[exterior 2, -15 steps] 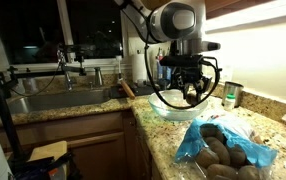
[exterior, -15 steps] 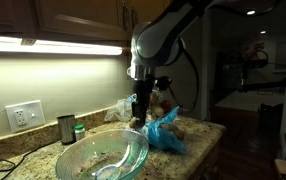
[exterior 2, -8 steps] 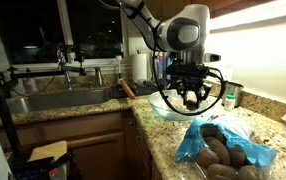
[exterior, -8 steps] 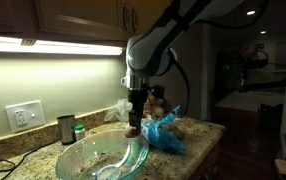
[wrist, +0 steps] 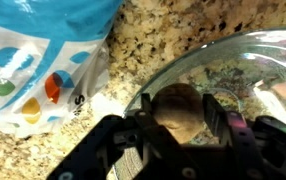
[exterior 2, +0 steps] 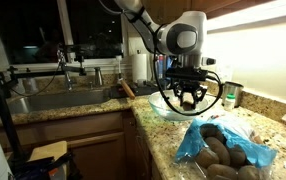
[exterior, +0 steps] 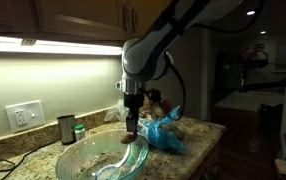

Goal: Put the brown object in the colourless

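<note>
Next, my gripper needs to open about where it is and release the potato, as it already hangs over the bowl, just inside the rim by the bag.
My gripper is shut on a brown potato, seen between the fingers in the wrist view. It hangs over the near rim of the clear glass bowl. In both exterior views the gripper holds the potato just above the edge of the bowl on the granite counter.
A blue and white plastic bag with several potatoes lies beside the bowl. A dark cup and small jar stand near the wall outlet. A sink lies past the bowl.
The gripper has moved with the potato from beside the bag toward the bowl, and now hangs over its rim.
</note>
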Robot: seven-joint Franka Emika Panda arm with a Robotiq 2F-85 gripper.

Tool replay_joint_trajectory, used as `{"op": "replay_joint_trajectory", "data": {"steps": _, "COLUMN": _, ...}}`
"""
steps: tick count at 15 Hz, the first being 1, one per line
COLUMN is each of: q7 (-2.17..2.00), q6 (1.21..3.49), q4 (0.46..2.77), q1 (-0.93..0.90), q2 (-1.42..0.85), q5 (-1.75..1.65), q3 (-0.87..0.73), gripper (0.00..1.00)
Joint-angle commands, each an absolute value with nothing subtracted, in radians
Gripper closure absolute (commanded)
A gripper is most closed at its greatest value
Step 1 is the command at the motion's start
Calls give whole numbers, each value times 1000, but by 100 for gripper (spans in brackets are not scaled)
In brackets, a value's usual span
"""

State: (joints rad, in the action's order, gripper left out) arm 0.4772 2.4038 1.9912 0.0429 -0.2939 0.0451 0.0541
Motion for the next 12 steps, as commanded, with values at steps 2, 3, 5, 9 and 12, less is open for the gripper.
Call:
{"op": "replay_joint_trajectory", "data": {"steps": 2, "q7": 522, "q6": 2402, "q4": 1968, "q1": 48, "q2": -290, "q5": 59, "q3": 95, "gripper": 72}}
{"op": "replay_joint_trajectory", "data": {"steps": 3, "q7": 524, "q6": 2402, "q4": 1964, "q1": 45, "q2": -293, "q5": 54, "q3": 100, "gripper": 72}}
{"op": "replay_joint_trajectory", "data": {"steps": 5, "q7": 519, "q6": 2396, "q4": 1955, "q1": 42, "q2": -302, "q5": 49, "q3": 107, "gripper": 39}}
{"op": "replay_joint_trajectory", "data": {"steps": 9, "q7": 521, "q6": 2401, "q4": 1957, "q1": 47, "q2": -315, "q5": 49, "q3": 109, "gripper": 2}}
{"op": "replay_joint_trajectory", "data": {"steps": 12, "q7": 525, "q6": 2400, "q4": 1963, "q1": 54, "q2": -308, "q5": 52, "q3": 109, "gripper": 0}}
